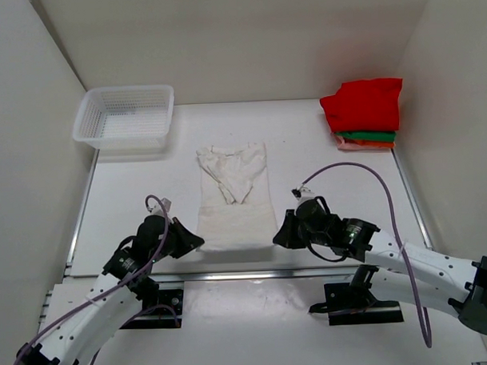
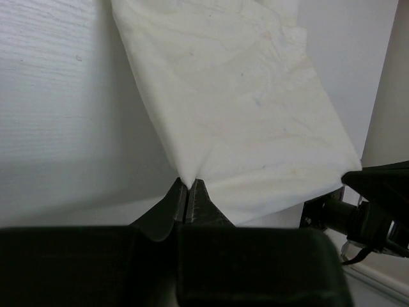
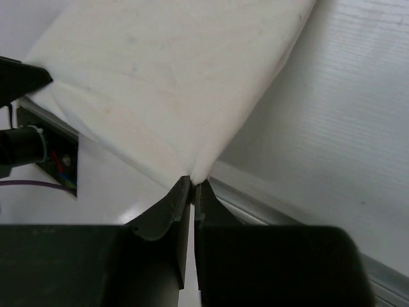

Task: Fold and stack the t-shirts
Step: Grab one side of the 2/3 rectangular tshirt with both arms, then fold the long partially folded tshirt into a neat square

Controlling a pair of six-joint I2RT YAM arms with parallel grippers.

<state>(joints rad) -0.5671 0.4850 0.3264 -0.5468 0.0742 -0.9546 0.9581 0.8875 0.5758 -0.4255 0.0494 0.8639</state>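
The left gripper rises next, carries the hem corner outward over the t-shirt and releases it at its shoulder nearer the basket, as the t-shirt lies unfolded lengthwise.
The cream t-shirt (image 1: 235,197) lies flat mid-table as a long strip, its sleeves folded in onto the chest. My left gripper (image 1: 199,242) is shut on its near left hem corner, seen in the left wrist view (image 2: 189,181) with cloth (image 2: 243,102) pinched between the tips. My right gripper (image 1: 277,238) is shut on the near right hem corner, seen in the right wrist view (image 3: 193,181) with the cloth (image 3: 166,77) spreading away. A stack of folded shirts stands at the far right: red (image 1: 364,104) on top, green (image 1: 370,136), salmon-pink (image 1: 365,144) below.
A white mesh basket (image 1: 126,115) stands at the far left corner. White walls close in the table on three sides. A metal rail (image 1: 255,274) runs along the near edge, in front of the arm bases.
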